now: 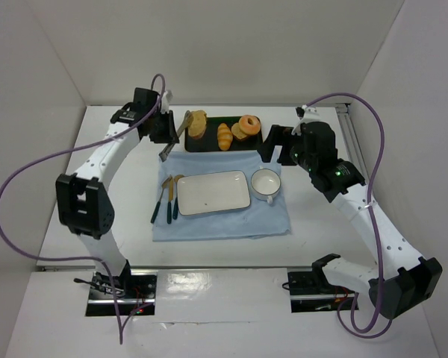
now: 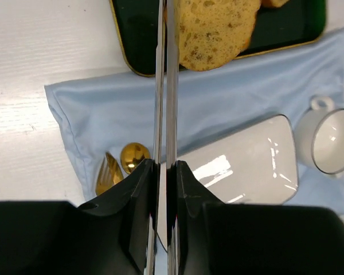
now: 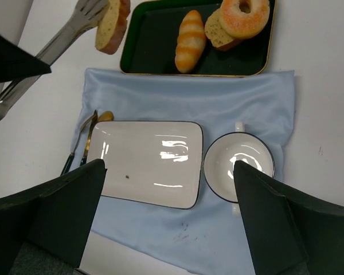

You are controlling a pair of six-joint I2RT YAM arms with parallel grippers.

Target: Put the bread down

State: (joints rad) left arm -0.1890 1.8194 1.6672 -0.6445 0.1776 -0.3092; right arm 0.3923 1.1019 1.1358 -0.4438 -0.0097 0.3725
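The white rectangular plate (image 1: 215,192) is below and back from my left gripper, so my left gripper will next move back and down to release the bread (image 1: 198,124) onto it.
The bread (image 1: 198,124), a golden-brown toast slice, is pinched at the tip of metal tongs (image 1: 175,138) and hangs over the left end of the dark tray (image 1: 209,143). My left gripper (image 1: 164,131) is shut on the tongs' handles. In the left wrist view my gripper (image 2: 166,166) clamps the tongs (image 2: 165,86), with the bread (image 2: 212,31) at their far end. The right wrist view shows the bread (image 3: 112,20) in the tongs (image 3: 51,48). My right gripper (image 1: 280,149) is open and empty, hovering (image 3: 169,166) over the white plate (image 3: 152,163) and cup (image 3: 239,166).
The white rectangular plate (image 1: 213,192) and cup (image 1: 266,183) lie on a blue cloth (image 1: 224,224). Gold cutlery (image 1: 166,200) lies left of the plate. On the tray are a yellow-orange roll (image 1: 224,136) and a donut (image 1: 249,124) resting on another slice.
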